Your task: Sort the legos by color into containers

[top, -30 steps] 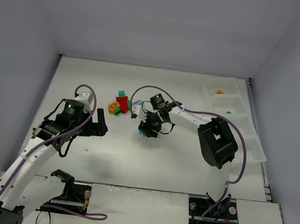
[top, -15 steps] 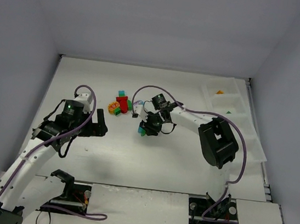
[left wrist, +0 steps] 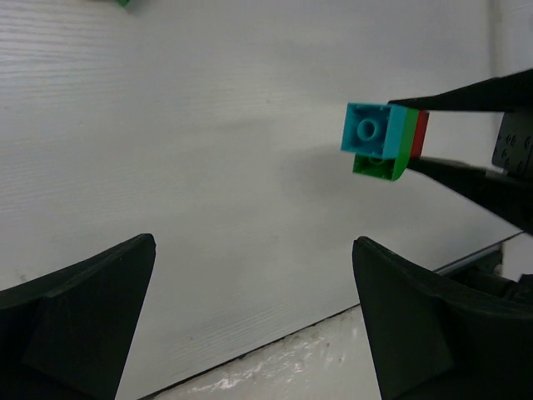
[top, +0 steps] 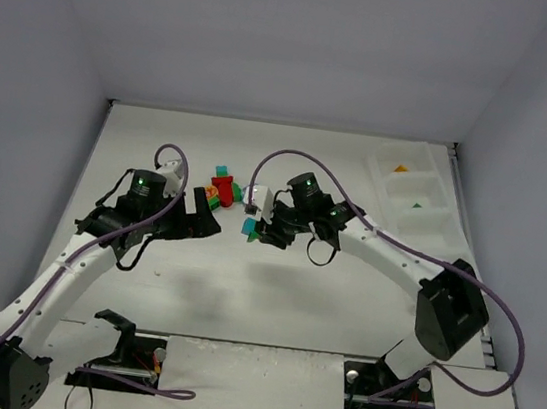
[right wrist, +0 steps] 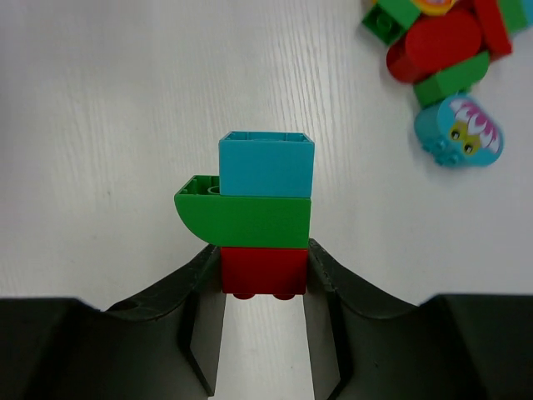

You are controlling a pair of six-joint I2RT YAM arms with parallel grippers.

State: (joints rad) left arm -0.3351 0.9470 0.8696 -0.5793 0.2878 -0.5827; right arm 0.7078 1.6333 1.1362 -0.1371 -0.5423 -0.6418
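The empty section by the green piece point(top: 428, 231) is to the right in the top view. My right gripper will pull off the red brick next and swing it there.
My right gripper point(right wrist: 263, 279) is shut on a stack of three joined legos: a red brick point(right wrist: 263, 268) between the fingers, a curved green one point(right wrist: 250, 218) on it and a teal one point(right wrist: 266, 164) at the end. In the top view the stack point(top: 249, 228) hangs above the table's middle. My left gripper point(left wrist: 254, 250) is open and empty, facing the stack point(left wrist: 379, 142) from the left; in the top view it point(top: 208, 224) is close beside it. A pile of loose legos point(top: 219, 193) lies just behind. The white compartment tray point(top: 430, 225) is at the far right.
The tray holds an orange piece point(top: 399, 168) and a green piece point(top: 416, 203) in separate compartments. In the right wrist view the pile point(right wrist: 441, 50) shows red, green and a teal figure with a face. Grey walls enclose the table.
The right arm has stretched out and raised the stack a little leftward. The left gripper has swung right and forward, still open beside the stack from the left.
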